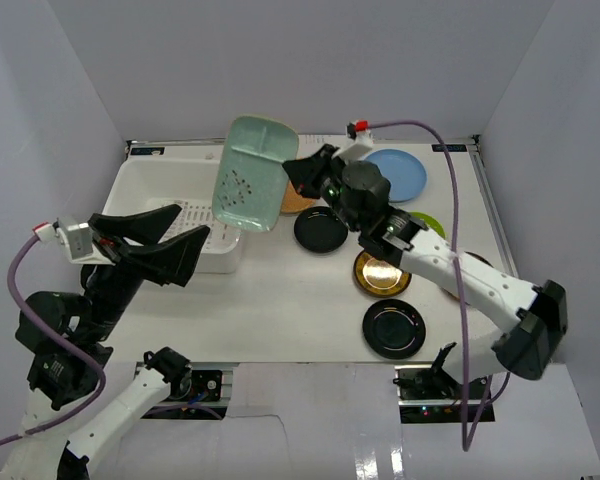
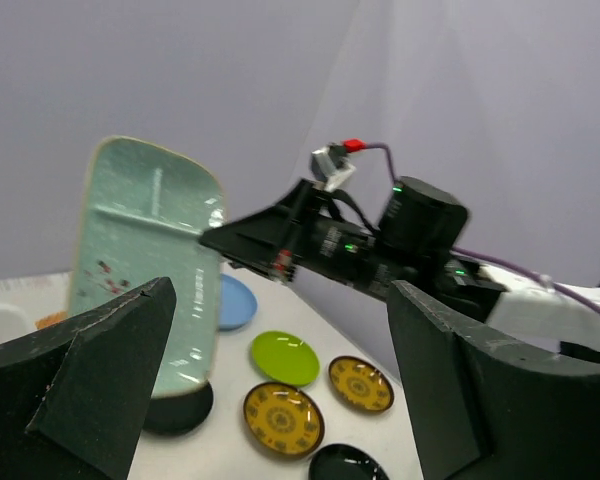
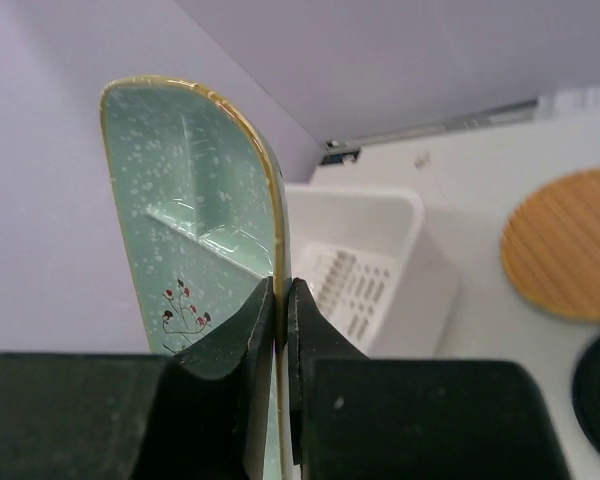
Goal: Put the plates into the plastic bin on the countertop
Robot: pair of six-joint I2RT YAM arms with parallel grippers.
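Note:
My right gripper moves to the left in the top view and down toward the bin's slotted bottom next, then releases the plate, because that bottom lies bare.
My right gripper (image 1: 296,178) is shut on the edge of the pale-green rectangular divided plate (image 1: 252,172) and holds it upright in the air over the right end of the white plastic bin (image 1: 160,190). In the right wrist view my gripper (image 3: 282,290) pinches the plate's rim (image 3: 200,220), with the bin (image 3: 400,225) behind it. My left gripper (image 1: 192,225) is open and empty over the bin's near side. On the countertop lie the tan woven plate (image 1: 296,203), light blue plate (image 1: 398,172), lime green plate (image 1: 430,222), two black plates (image 1: 320,230) (image 1: 394,328) and two gold plates (image 1: 382,273).
The second gold plate (image 2: 360,383) shows in the left wrist view beside the lime green one (image 2: 285,357); in the top view my right arm covers most of it. White walls enclose the countertop (image 1: 280,300) on three sides. The bin's slotted floor (image 3: 350,290) looks bare.

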